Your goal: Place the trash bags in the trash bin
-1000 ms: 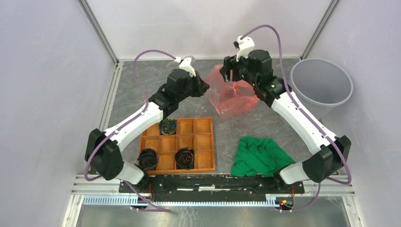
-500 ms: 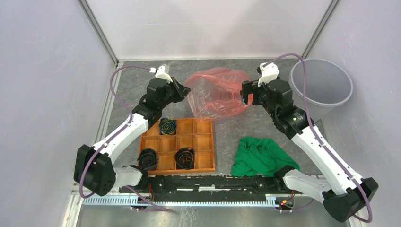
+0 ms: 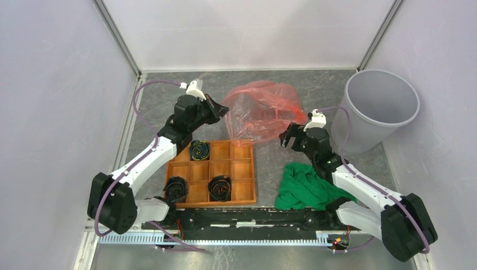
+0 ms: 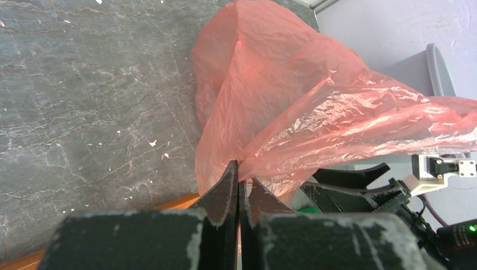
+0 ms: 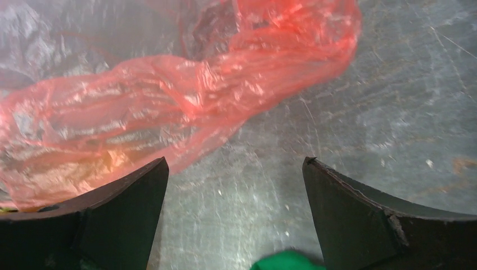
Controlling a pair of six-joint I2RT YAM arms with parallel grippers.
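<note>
My right gripper is open and its fingers are short of the film, so it will move outward next until they are on both sides of the bag's bin-side edge [image 3: 286,118] [image 5: 242,98].
The red translucent trash bag [image 3: 260,112] lies puffed up on the grey table behind the orange tray. My left gripper [image 3: 223,111] is shut on its left edge; in the left wrist view the film [image 4: 292,112] bunches out from between the closed fingers of the left gripper [image 4: 241,179]. My right gripper [image 3: 287,138] is open, just off the bag's lower right, nothing between its fingers. The right wrist view shows the bag [image 5: 169,107] ahead of the open right gripper [image 5: 235,166]. The grey trash bin [image 3: 377,109] stands upright at the right.
An orange wooden compartment tray [image 3: 240,166] with dark rolled items sits at front centre-left. A green cloth [image 3: 306,185] lies crumpled at front right, under my right arm. Metal frame posts and pale walls enclose the table.
My right gripper let go of the bag, opened wide and dropped back toward the green cloth. The left arm pulled left earlier, spreading the bag, and has since held still.
</note>
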